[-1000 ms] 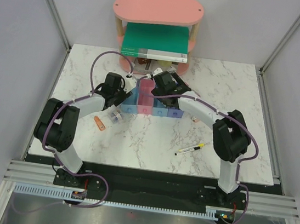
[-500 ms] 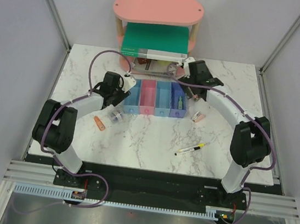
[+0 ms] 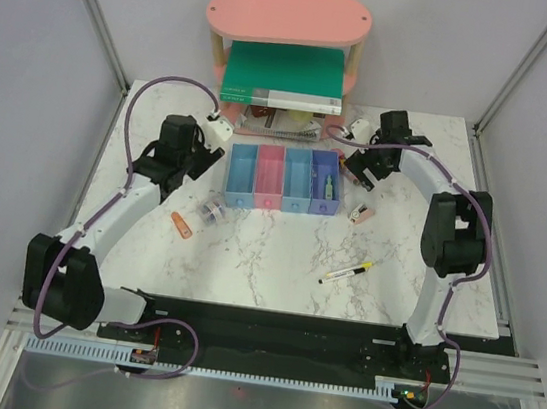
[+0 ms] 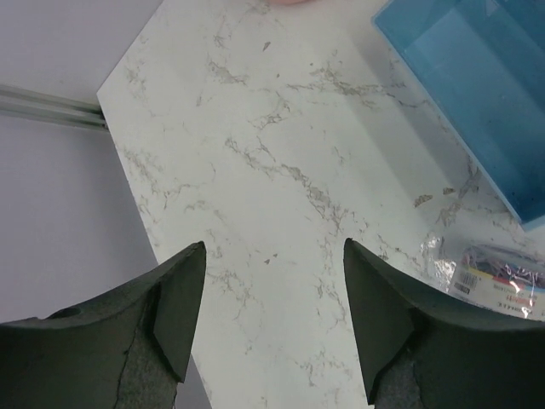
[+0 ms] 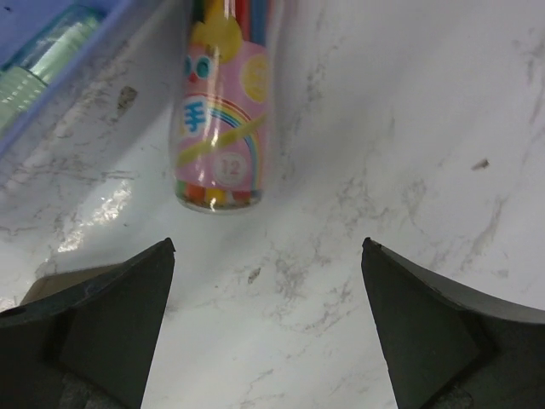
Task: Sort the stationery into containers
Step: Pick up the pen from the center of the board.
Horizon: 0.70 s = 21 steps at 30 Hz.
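I should move my right gripper toward the purple-blue bin and lower it to the labelled body of the tube point(image 5: 223, 112) before I close it. The tube's body is still beyond my open fingers.
The four joined bins point(image 3: 284, 178) stand mid-table. A green piece point(image 3: 328, 184) lies in the purple-blue bin and also shows in the right wrist view point(image 5: 43, 60). My right gripper point(image 3: 367, 168) point(image 5: 268, 244) is open and empty, just right of that bin. It hovers by a pink-red tube of coloured sticks point(image 5: 220, 128) point(image 3: 354, 174). My left gripper point(image 3: 180, 164) point(image 4: 274, 247) is open and empty over bare marble, left of the blue end bin point(image 4: 477, 94). The clear roll point(image 3: 211, 213) point(image 4: 498, 273), orange piece point(image 3: 182, 225), pale pink piece point(image 3: 361, 214) and yellow-and-black pen point(image 3: 347, 271) lie on the table.
The pink oval two-tier shelf point(image 3: 288, 20) stands at the back, holding the large green book point(image 3: 284, 73). Spiral notebooks point(image 3: 285, 117) lie under it. The table's left edge and the grey wall point(image 4: 51, 213) are close to my left gripper.
My right gripper swung from above the bins to the back right, beside the purple-blue bin. My left arm pulled back left, away from the blue end bin. The green piece now shows in the purple-blue bin.
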Available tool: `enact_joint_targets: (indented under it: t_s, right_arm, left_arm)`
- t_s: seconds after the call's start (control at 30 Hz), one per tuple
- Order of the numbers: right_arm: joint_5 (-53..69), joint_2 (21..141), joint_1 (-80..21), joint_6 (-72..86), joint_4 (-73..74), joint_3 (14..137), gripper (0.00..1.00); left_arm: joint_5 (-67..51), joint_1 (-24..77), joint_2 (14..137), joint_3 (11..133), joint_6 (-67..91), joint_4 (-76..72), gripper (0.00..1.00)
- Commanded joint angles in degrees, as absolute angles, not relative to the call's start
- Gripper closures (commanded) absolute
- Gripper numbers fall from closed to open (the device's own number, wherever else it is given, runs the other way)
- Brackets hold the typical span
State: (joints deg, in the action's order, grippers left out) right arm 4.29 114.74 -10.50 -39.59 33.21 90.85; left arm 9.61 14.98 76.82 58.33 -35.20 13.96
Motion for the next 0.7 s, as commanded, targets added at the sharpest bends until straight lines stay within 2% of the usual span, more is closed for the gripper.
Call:
enact_joint_targets:
  t_s: [0.0, 0.3, 0.67]
  right_arm:
    - [14.4, 117.7, -10.8, -45.0, 37.0, 97.0, 0.02]
    - [19.1, 123.1, -10.5, -45.9, 37.2, 100.5, 0.02]
    - [21.4, 130.4, -9.6, -44.0, 34.5, 105.1, 0.02]
  left_arm:
    - [10.6, 14.9, 71.9, 59.0, -37.3, 20.6, 0.27]
    - [12.7, 14.9, 65.9, 57.4, -37.4, 25.7, 0.27]
    - [13.9, 15.0, 64.9, 59.9, -38.8, 30.1, 0.27]
